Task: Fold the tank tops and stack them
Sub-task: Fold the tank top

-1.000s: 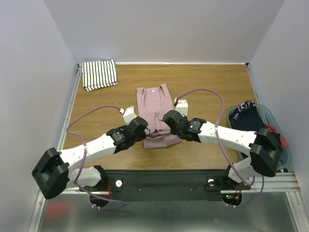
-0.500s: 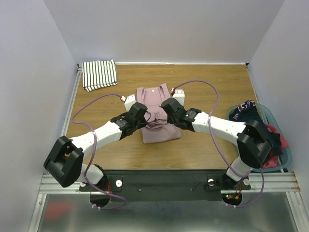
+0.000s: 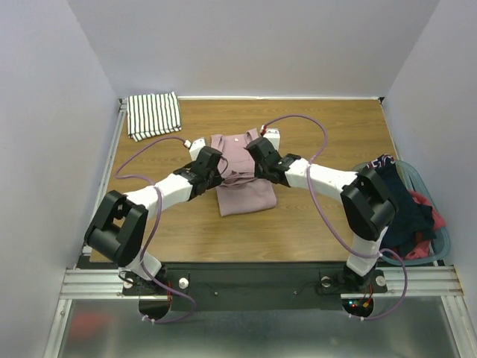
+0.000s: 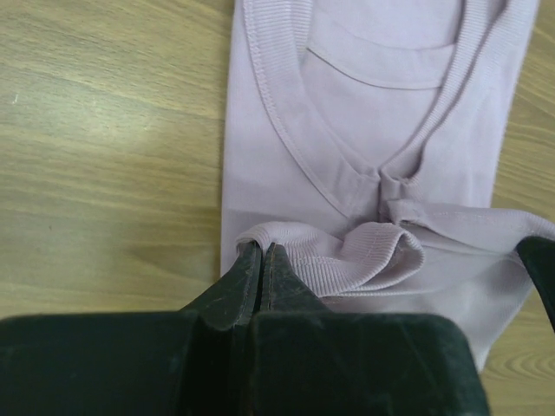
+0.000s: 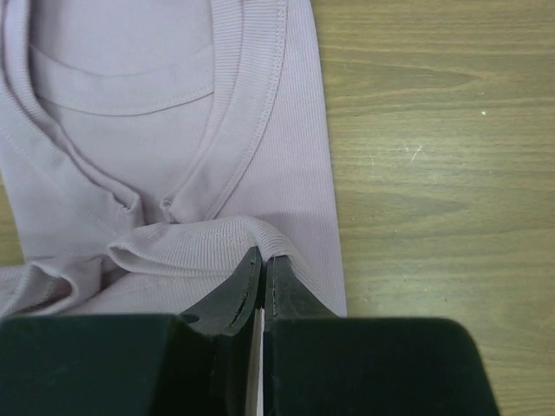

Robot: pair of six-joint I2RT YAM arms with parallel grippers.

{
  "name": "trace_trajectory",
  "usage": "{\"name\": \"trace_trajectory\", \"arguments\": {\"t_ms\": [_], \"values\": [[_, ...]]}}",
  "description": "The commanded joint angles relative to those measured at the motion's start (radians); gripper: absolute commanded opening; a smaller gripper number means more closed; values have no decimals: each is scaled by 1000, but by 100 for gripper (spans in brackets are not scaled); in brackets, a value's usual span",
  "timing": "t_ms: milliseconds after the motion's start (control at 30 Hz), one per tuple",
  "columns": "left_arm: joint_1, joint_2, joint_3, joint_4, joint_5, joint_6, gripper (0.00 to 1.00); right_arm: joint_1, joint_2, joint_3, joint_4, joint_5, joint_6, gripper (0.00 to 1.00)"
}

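My left gripper eases slightly outward over the upper half's side edge (image 4: 239, 210) next and releases the hem's corner there, since the corner already lines up with that edge.
The dusty pink tank top (image 3: 244, 197) lies in the middle of the table, neckline toward the back. Both grippers pinch its lifted bottom hem over its upper half. My left gripper (image 3: 211, 161) is shut on the hem's left corner; in the left wrist view its tips (image 4: 263, 252) clamp the ribbed fold just below the scoop neck (image 4: 364, 78). My right gripper (image 3: 260, 154) is shut on the right corner (image 5: 263, 257), with the neckline (image 5: 130, 74) just beyond. The striped tank top (image 3: 153, 115) lies folded in the back left corner.
A teal basket (image 3: 446, 236) at the right edge holds a dark navy garment (image 3: 393, 183) and a red one (image 3: 430, 216). Purple cables loop off both arms above the wood. Grey walls enclose the table on three sides.
Both grippers have travelled from the near part of the pink top toward the back, carrying its bottom hem up over the body to near the neckline. The jaws stayed shut.
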Motion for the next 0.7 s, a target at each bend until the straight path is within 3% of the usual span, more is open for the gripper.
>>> {"name": "trace_trajectory", "arguments": {"t_ms": [0, 300, 433, 500, 667], "values": [[36, 22, 50, 72, 27, 44, 0, -25, 35, 61, 69, -25, -21, 0], [72, 99, 107, 92, 73, 83, 0, -31, 93, 99, 83, -42, -21, 0], [88, 123, 107, 106, 91, 83, 1, -32, 102, 107, 82, -36, -21, 8], [98, 126, 107, 113, 91, 81, 13, -32, 99, 109, 83, -30, -19, 15], [117, 96, 127, 136, 88, 87, 45, -35, 75, 127, 83, -1, -36, 50]]}}
